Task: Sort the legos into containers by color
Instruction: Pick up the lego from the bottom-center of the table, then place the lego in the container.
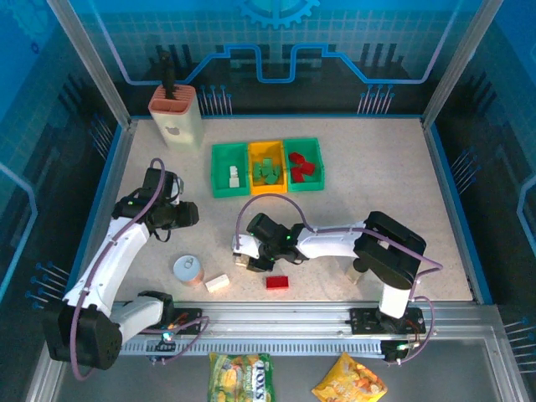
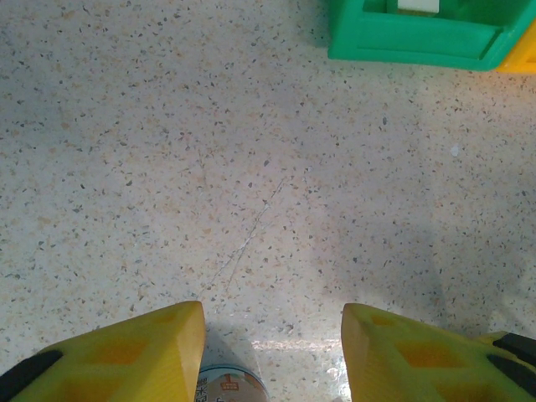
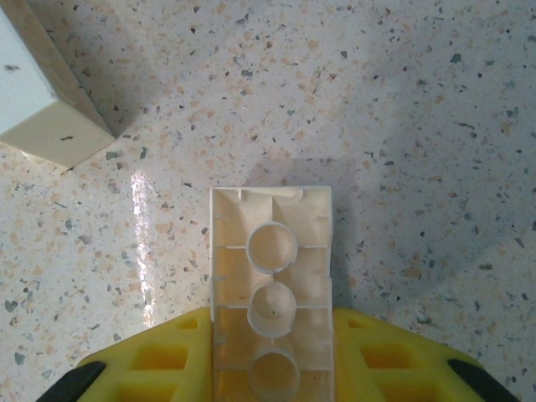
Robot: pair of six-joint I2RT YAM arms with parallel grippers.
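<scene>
I need to lift my right gripper next and swing it outward over the green bin with cream legos, so that it can release the matching lego there.
The containers (image 1: 266, 167) stand in a row at the back of the table. The left green bin (image 1: 217, 172) holds cream legos, the yellow bin (image 1: 267, 152) green ones, the right green bin (image 1: 317, 159) red ones. My right gripper (image 1: 244, 261) is low over the table, shut on a cream lego (image 3: 272, 285) that lies hollow side up between the yellow fingers (image 3: 151, 360). A second cream lego (image 1: 217, 283) and a red lego (image 1: 277, 282) lie near the front edge. My left gripper (image 1: 188, 213) hangs open over bare table, nothing between its fingers (image 2: 126, 352).
A round silver can (image 1: 188, 270) stands front left, and its top (image 2: 230, 385) shows under my left fingers. A beige knife block (image 1: 176, 113) stands at the back left. The green bin's wall (image 2: 419, 38) lies ahead of the left gripper. A pale block (image 3: 42, 100) lies beside the held lego.
</scene>
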